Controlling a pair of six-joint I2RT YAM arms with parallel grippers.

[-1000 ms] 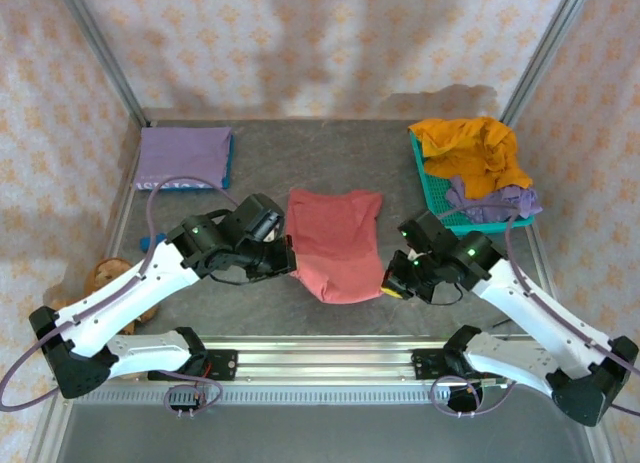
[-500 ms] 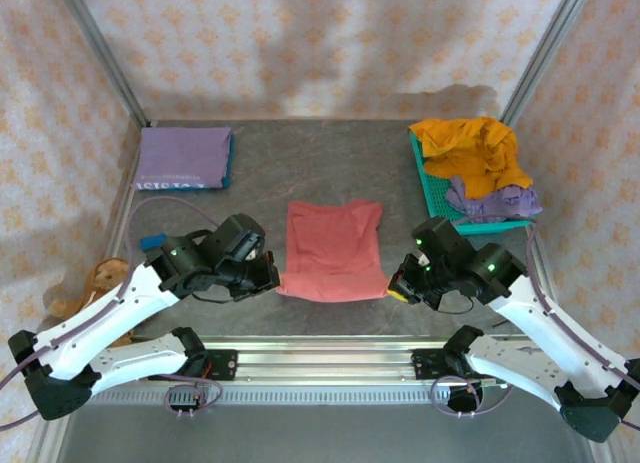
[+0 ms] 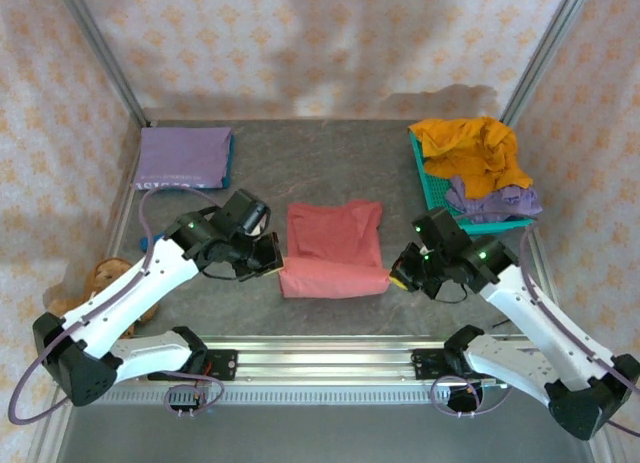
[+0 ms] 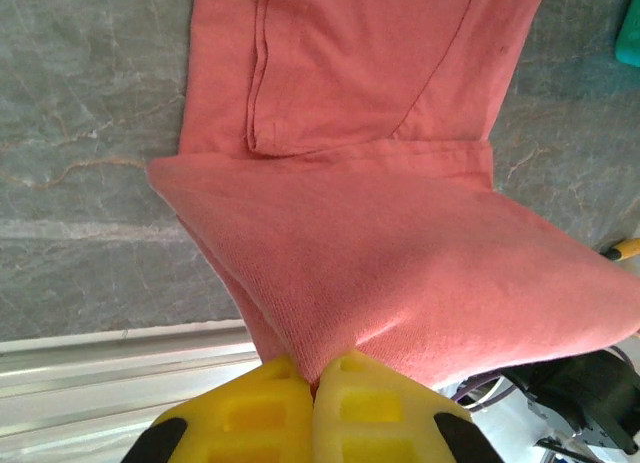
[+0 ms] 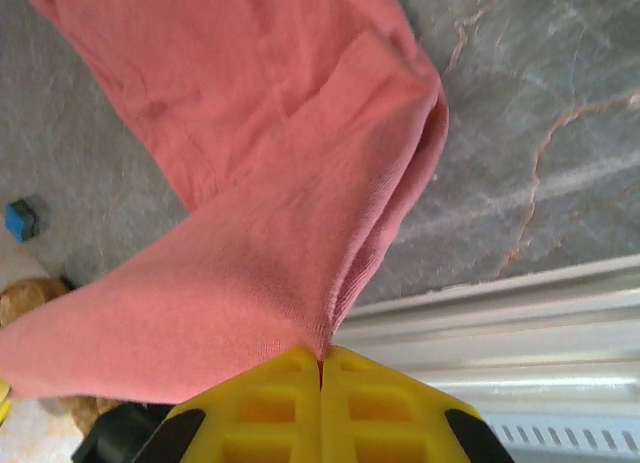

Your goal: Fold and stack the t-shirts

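The hem hangs lifted near the robot, so the left gripper should carry the hem's corner outward over the shirt, lower it at the shirt's far edge (image 3: 303, 207) and release it.
The dusty red t-shirt (image 3: 333, 249) lies mid-table, its near hem lifted and stretched between both grippers. My left gripper (image 3: 274, 268) is shut on the hem's left corner, seen up close as red cloth (image 4: 400, 273) pinched in the yellow fingers (image 4: 250, 408). My right gripper (image 3: 397, 276) is shut on the right corner; the red cloth (image 5: 270, 233) runs into its closed yellow fingers (image 5: 370, 403). A mustard orange t-shirt (image 3: 475, 151) and a lavender t-shirt (image 3: 488, 199) sit crumpled in the basket. A folded lavender t-shirt (image 3: 182, 155) lies at the back left.
The teal mesh basket (image 3: 432, 188) stands at the right rear. A brown teddy bear (image 3: 103, 279) lies at the left edge beside a small blue block (image 3: 150, 242). A metal rail (image 3: 330, 358) runs along the near table edge.
Both grippers pulled the red shirt's near hem toward the front rail, then carried it back a little toward the shirt's middle, still holding the corners.
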